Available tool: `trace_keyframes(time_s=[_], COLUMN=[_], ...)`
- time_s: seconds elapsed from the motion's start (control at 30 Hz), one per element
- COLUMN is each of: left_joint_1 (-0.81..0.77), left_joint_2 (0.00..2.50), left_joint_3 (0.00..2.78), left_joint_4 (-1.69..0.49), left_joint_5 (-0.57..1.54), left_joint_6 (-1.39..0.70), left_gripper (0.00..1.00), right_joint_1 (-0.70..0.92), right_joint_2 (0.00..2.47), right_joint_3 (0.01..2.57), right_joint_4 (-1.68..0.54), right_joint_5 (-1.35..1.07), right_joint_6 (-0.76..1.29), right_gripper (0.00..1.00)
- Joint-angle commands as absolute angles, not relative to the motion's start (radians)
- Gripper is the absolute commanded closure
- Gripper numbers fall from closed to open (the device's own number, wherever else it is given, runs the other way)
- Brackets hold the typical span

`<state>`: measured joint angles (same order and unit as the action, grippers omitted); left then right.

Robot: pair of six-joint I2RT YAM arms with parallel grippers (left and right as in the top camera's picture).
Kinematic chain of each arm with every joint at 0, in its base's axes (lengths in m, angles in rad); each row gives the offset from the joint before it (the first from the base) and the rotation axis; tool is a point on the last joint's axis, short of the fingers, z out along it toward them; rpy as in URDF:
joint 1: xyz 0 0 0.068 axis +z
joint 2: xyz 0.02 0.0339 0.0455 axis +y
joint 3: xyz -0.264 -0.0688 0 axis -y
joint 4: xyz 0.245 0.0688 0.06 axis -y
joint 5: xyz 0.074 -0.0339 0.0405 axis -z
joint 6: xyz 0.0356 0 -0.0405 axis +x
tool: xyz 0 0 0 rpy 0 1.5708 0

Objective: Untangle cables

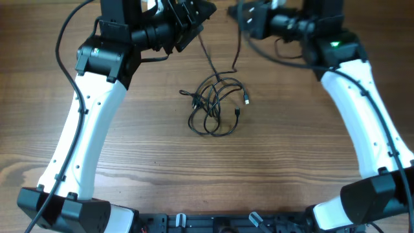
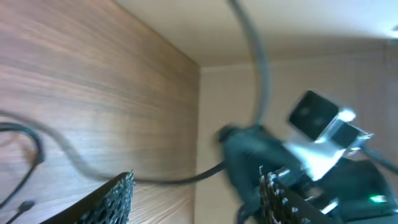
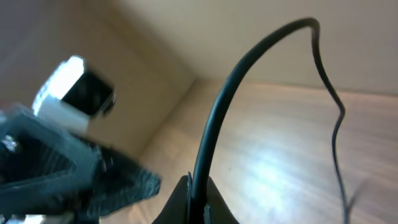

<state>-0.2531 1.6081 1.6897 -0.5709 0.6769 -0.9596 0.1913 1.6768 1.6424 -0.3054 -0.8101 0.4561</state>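
Next, my right gripper swings to the right in the overhead view and down to release its piece of cable over bare table. That side of the table is clear of the tangle.
The thin black cables (image 1: pixel 213 103) lie in a loose tangle at the table's middle, with two small plug ends at its right side. Two strands rise from it toward the far edge. My right gripper (image 1: pixel 235 13) is shut on one strand; in the right wrist view (image 3: pixel 198 190) the cable (image 3: pixel 249 56) runs up out of the closed fingers and arcs down to the table. My left gripper (image 1: pixel 197 18) is close beside it. In the left wrist view it (image 2: pixel 199 177) is open, and a blurred strand (image 2: pixel 74 163) passes just beyond its fingertips toward the right gripper.
The wooden table's (image 1: pixel 291 149) far edge lies right behind both grippers. Both white arms reach in from the near corners, with thicker black arm cables along them. A beige wall (image 3: pixel 205 31) stands beyond the table.
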Motion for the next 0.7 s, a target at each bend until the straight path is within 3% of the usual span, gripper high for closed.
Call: trace_keyframes(time_s=[0.0,0.17,0.37,0.53,0.67], left_joint_1=[-0.25,-0.25,-0.25,-0.25,-0.25], left_joint_2=[1.599,1.599,1.599,1.599,1.599], left_joint_3=[1.696,1.696,1.696,1.696,1.696], left_joint_4=[-0.617,-0.648,-0.656,-0.687,-0.694], left_joint_5=[0.572,0.525,0.525,0.525,0.525], left_joint_6=[-0.919,-0.885,-0.87,-0.867,-0.867], left_gripper=[0.31,0.3,0.29,0.29,0.29], right_joint_1=[0.082,-0.101,-0.339,-0.517,-0.639], right_joint_2=[1.641,1.614,1.599,1.617,1.679], right_joint_3=[1.696,1.797,1.92,1.921,1.92], right_joint_4=[-0.257,-0.314,-0.532,-0.793,-0.846], right_joint_5=[-0.809,-0.794,-0.701,-0.438,-0.303], right_joint_6=[0.577,0.549,0.453,0.324,0.329], right_gripper=[0.96,0.95,0.96,0.96,0.96])
